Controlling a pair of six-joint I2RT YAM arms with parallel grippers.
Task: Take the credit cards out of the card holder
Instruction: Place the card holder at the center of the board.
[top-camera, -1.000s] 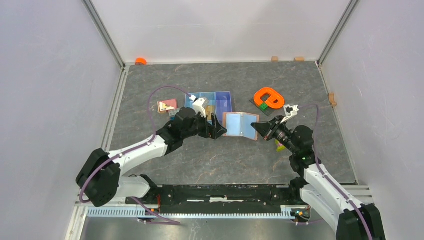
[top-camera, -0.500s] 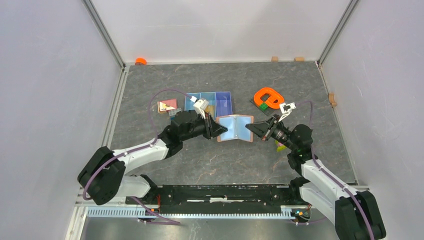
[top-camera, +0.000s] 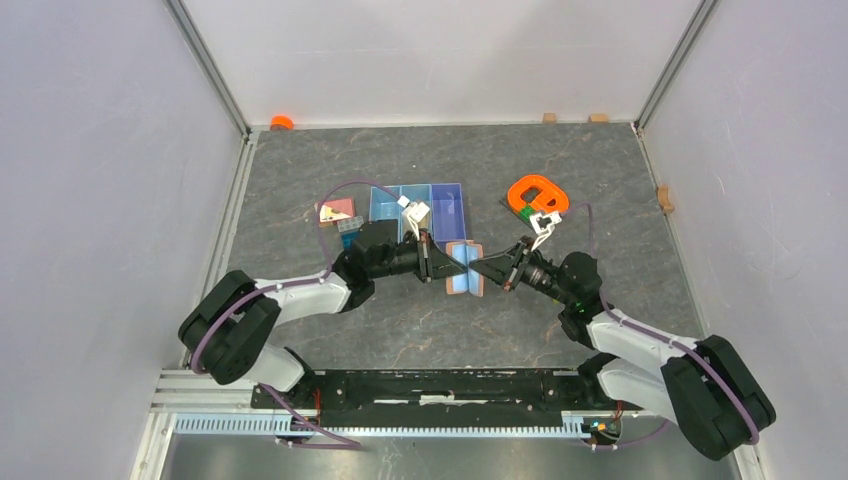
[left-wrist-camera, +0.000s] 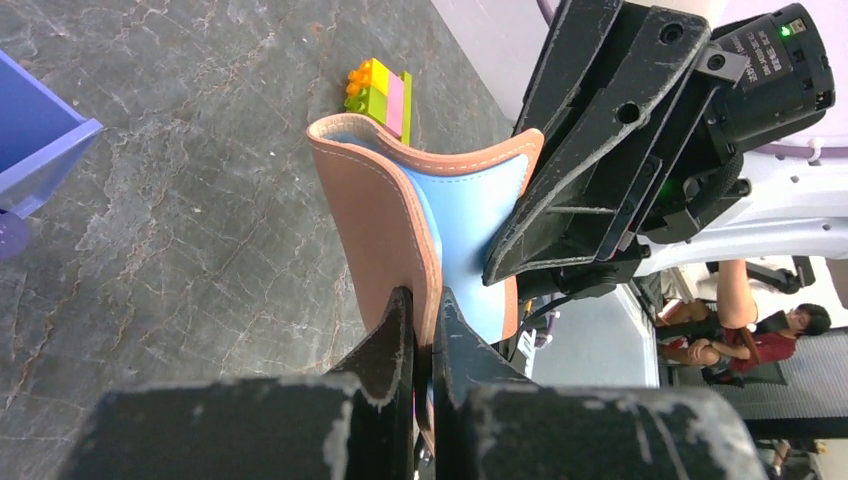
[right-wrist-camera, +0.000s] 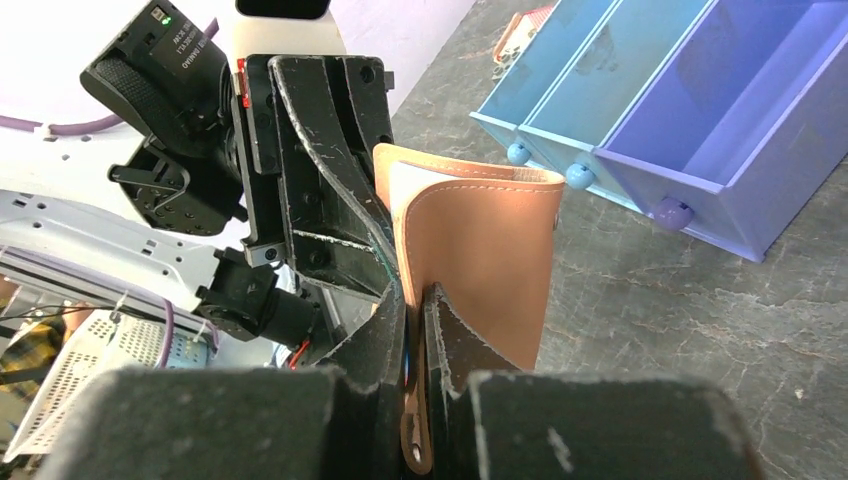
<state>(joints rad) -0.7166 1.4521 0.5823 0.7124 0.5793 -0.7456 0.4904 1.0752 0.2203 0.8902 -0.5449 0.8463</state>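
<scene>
The card holder should go on the tabletop near the tray (right-wrist-camera: 622, 305), since that patch is clear. Next I need to lower my right gripper, turn it to point down, and set the card holder there.
The salmon-brown card holder (top-camera: 463, 268) is held in the air above the table's middle, folded into a narrow U with its blue lining inside. My left gripper (top-camera: 446, 265) is shut on its left flap, which the left wrist view shows as the card holder (left-wrist-camera: 380, 220) pinched between the jaws of the left gripper (left-wrist-camera: 425, 310). My right gripper (top-camera: 481, 270) is shut on the opposite flap and its closure tab, where the card holder (right-wrist-camera: 480, 250) sits in the right gripper (right-wrist-camera: 415, 305). The two grippers face each other almost tip to tip. The credit cards are hidden.
A blue three-compartment tray (top-camera: 455, 203) stands just behind the grippers. An orange ring-shaped object (top-camera: 537, 195) lies at the back right, and a pink block (top-camera: 336, 211) at the back left. A yellow-green-pink toy brick (left-wrist-camera: 380, 88) sits beyond the card holder. An orange cap (top-camera: 281, 122) rests at the far wall.
The left gripper has shut on the card holder's left flap. Both grippers have come toward each other, and the card holder has gone from being held spread open to folded upright.
</scene>
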